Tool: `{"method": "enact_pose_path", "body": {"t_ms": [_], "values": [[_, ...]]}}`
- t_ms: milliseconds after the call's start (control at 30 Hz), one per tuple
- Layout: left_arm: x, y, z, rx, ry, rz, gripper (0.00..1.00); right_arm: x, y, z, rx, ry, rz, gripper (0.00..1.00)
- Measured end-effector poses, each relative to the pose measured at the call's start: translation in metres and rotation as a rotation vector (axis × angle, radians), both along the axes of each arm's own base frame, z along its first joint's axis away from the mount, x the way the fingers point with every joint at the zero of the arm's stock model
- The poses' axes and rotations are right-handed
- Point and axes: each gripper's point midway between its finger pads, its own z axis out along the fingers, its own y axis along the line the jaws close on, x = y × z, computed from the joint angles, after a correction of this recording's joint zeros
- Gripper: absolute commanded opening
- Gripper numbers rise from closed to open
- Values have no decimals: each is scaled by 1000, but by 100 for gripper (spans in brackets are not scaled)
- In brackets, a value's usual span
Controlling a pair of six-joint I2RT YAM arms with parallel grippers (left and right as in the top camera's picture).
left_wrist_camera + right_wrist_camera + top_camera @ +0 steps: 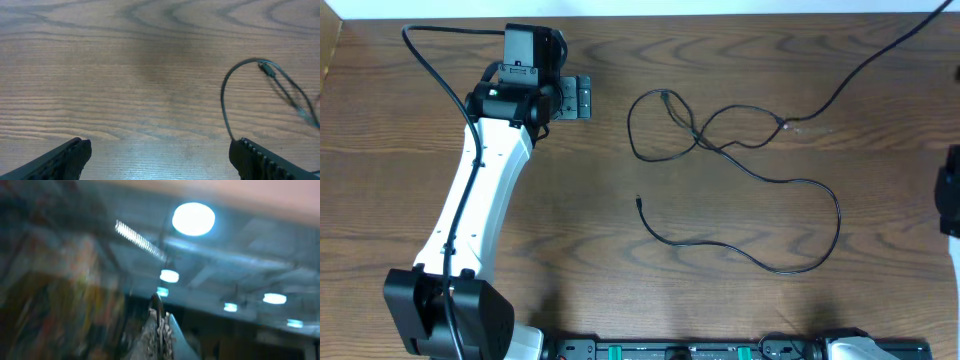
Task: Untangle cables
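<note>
The right gripper swings over, tips down and releases the cable end next, as bare table beyond the loop (638, 74) lies below it, to its left in the overhead view.
Thin black cables (701, 141) lie tangled at the table's middle. One loop with a small plug (665, 96) sits at the left. A longer strand (837, 215) curves down and ends in a plug (639, 201). Another strand (865, 68) rises from a small pale connector (787, 123) toward the top right corner. My left gripper (578, 98) is open and empty, just left of the loop; its wrist view shows the loop (224, 95) by the right finger. My right gripper (159, 311) points up at the ceiling, shut on a thin dark cable end.
The brown wooden table (570, 230) fills the overhead view. The left arm's white link (470, 210) crosses the left side. Part of the right arm (950, 190) shows at the right edge. A black rail (670, 350) runs along the front edge.
</note>
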Motion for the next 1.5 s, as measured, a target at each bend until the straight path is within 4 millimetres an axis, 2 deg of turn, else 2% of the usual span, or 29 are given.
{"method": "enact_pose_path", "body": {"t_ms": [200, 300, 400, 700, 967, 1000, 1100, 1133, 1233, 1300, 1367, 1500], "values": [[0, 0, 0, 0, 0, 0, 93, 73, 15, -72, -57, 293, 24, 1], [0, 0, 0, 0, 0, 0, 93, 106, 36, -122, -119, 460, 110, 1], [0, 0, 0, 0, 0, 0, 93, 126, 64, -170, -177, 608, 228, 1], [0, 0, 0, 0, 0, 0, 93, 152, 170, -294, -296, 922, 539, 1], [0, 0, 0, 0, 0, 0, 93, 146, 256, -384, -389, 1108, 687, 2], [0, 0, 0, 0, 0, 0, 93, 146, 265, -396, -400, 1129, 698, 11], [0, 0, 0, 0, 0, 0, 93, 147, 281, -428, -415, 1190, 710, 57], [0, 0, 0, 0, 0, 1, 93, 148, 284, -439, -422, 1212, 708, 68], [0, 0, 0, 0, 0, 0, 93, 151, 287, -475, -437, 1300, 673, 90], [0, 0, 0, 0, 0, 0, 93, 153, 282, -499, -454, 1364, 612, 98], [0, 0, 0, 0, 0, 0, 93, 157, 274, -510, -460, 1390, 549, 99], [0, 0, 0, 0, 0, 0, 93, 172, 249, -510, -457, 1392, 372, 99]]}}
